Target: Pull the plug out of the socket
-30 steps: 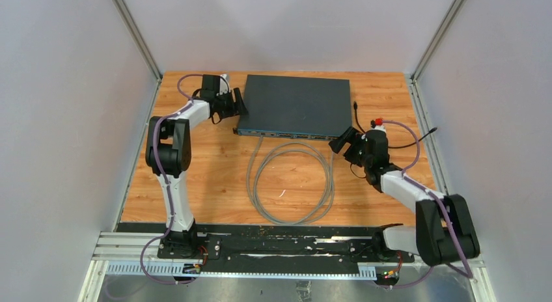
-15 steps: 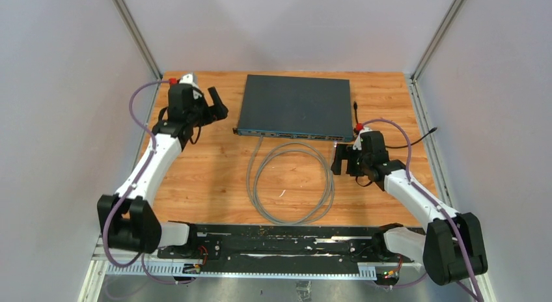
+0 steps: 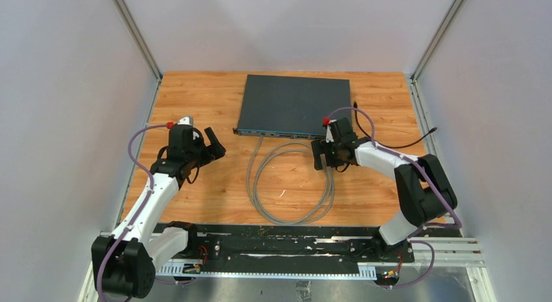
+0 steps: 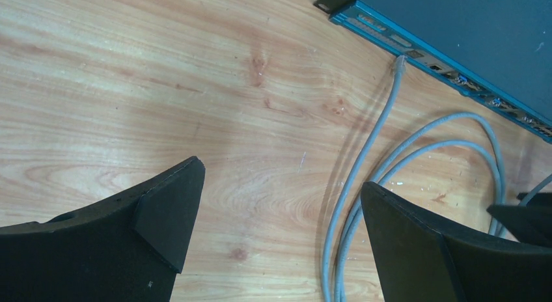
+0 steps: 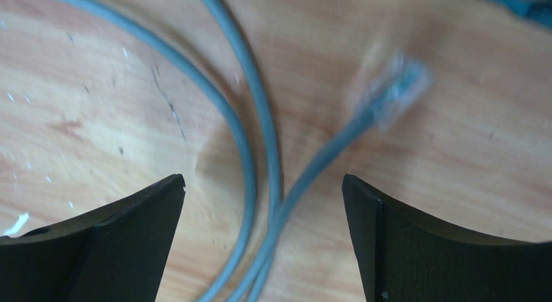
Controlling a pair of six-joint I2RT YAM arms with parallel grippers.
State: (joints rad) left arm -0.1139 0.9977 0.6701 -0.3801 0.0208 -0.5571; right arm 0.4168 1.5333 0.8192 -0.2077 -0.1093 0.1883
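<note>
My right gripper will move outward along the grey cable next, to the part of it just behind the free plug (image 5: pixel 346 137), because the cable parts from the crossing pieces of cable there.
A dark network switch (image 3: pixel 296 101) lies at the back of the wooden table. A grey cable (image 3: pixel 289 185) is coiled in front of it. One plug (image 4: pixel 399 60) sits in a socket on the switch's blue front face (image 4: pixel 416 48). The cable's other plug (image 5: pixel 400 81), blurred, lies free on the wood. My right gripper (image 3: pixel 322 153) is open above that end, with the cable strands (image 5: pixel 260 152) between its jaws (image 5: pixel 260 185). My left gripper (image 3: pixel 211 146) is open and empty (image 4: pixel 280 175), left of the coil and apart from the switch.
A thin black cable (image 3: pixel 416 144) runs from the switch's back right corner to the right wall. Grey walls with metal rails close in the table on the left, right and back. The arm bases stand on a black rail (image 3: pixel 280 247) at the near edge.
My left arm has swung back from the switch's left corner towards the near left. My right arm has moved left, over the cable's right end by the switch front.
</note>
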